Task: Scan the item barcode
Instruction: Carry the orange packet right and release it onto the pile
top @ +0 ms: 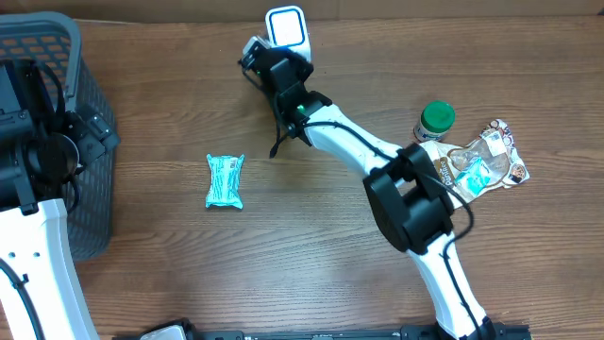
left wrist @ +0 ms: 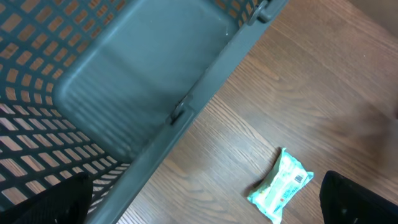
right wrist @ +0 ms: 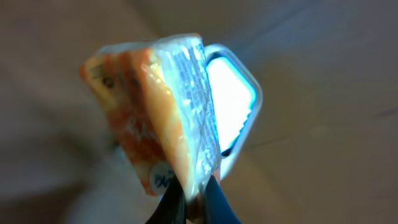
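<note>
I'll swing my right gripper back and to its right in the overhead view, over the crinkled packets by the jar, and release the orange packet.
My right gripper (right wrist: 194, 190) is shut on the lower edge of an orange packet in clear wrap (right wrist: 155, 112), the item. The packet stands upright right in front of the glowing white, blue-rimmed scanner (right wrist: 231, 99). From overhead the right gripper (top: 267, 64) reaches to the table's far middle, just below and left of the scanner (top: 285, 25), with a bit of the packet (top: 253, 47) showing. My left gripper (left wrist: 205, 205) hangs open and empty above the basket's rim; overhead it sits at the far left (top: 42, 142).
A dark plastic basket (top: 90, 142) stands at the left edge, its rim (left wrist: 186, 106) slanting through the left wrist view. A teal packet (top: 225, 180) lies flat on the wood right of the basket (left wrist: 281, 185). A green-lidded jar (top: 436, 120) and crinkled packets (top: 486, 161) sit at the right.
</note>
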{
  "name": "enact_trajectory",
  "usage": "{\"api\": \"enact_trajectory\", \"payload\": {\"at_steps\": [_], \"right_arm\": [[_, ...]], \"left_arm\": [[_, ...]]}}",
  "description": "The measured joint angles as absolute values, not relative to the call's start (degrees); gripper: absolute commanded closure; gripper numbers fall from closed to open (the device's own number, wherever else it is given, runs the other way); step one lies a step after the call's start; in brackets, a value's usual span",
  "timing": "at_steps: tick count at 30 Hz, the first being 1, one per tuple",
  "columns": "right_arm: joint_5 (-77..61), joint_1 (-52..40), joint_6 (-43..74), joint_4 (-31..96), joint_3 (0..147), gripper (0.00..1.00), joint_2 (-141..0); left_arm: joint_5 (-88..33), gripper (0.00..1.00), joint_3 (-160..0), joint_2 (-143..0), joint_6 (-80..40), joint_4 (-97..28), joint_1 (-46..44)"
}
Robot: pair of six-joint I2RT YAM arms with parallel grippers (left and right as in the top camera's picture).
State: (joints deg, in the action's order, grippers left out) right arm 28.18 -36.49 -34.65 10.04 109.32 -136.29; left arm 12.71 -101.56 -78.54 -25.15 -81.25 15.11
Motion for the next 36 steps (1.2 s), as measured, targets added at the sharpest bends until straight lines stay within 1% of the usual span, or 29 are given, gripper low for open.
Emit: {"api": "enact_trajectory", "payload": {"at_steps": [7,10,14,19,24,30,33,36], "right_arm": [[9.1,-37.2,-12.5,36.4,109.2,0.96,-118.6],[4.6,-35.8,-4.4,50.7,109.7,0.96,-110.5],[1.7,-31.8,3.5,65.7,110.0,0.96,-104.1],[0.2,-22.5,13.4,78.0,109.6,0.96,-104.2],[0.3,-9.8,20.9,82.3,106.5,0.96,-104.6],[1.0,3.4,25.3,79.6,98.9,0.96,-104.6],[1.0,6.9,25.9,78.4,95.0,0.96,-104.6],[0.8,8.4,26.4,77.7,92.1,0.96,-104.6]], "left_arm": [[12.7,0.0,-101.6,-78.5,-25.1,-81.3,15.1],[12.7,0.01,-101.6,-78.5,-25.1,-81.3,15.1],[12.7,0.0,-101.6,-78.5,-25.1,-81.2,15.1],[12.7,0.0,-101.6,-78.5,-25.1,-81.2,15.1],[12.7,0.0,-101.6,-78.5,-25.1,-81.2,15.1],[12.7,0.01,-101.6,-78.5,-25.1,-81.3,15.1],[12.7,0.0,-101.6,-78.5,-25.1,-81.2,15.1],[12.7,0.01,-101.6,-78.5,-25.1,-81.3,15.1]]}}
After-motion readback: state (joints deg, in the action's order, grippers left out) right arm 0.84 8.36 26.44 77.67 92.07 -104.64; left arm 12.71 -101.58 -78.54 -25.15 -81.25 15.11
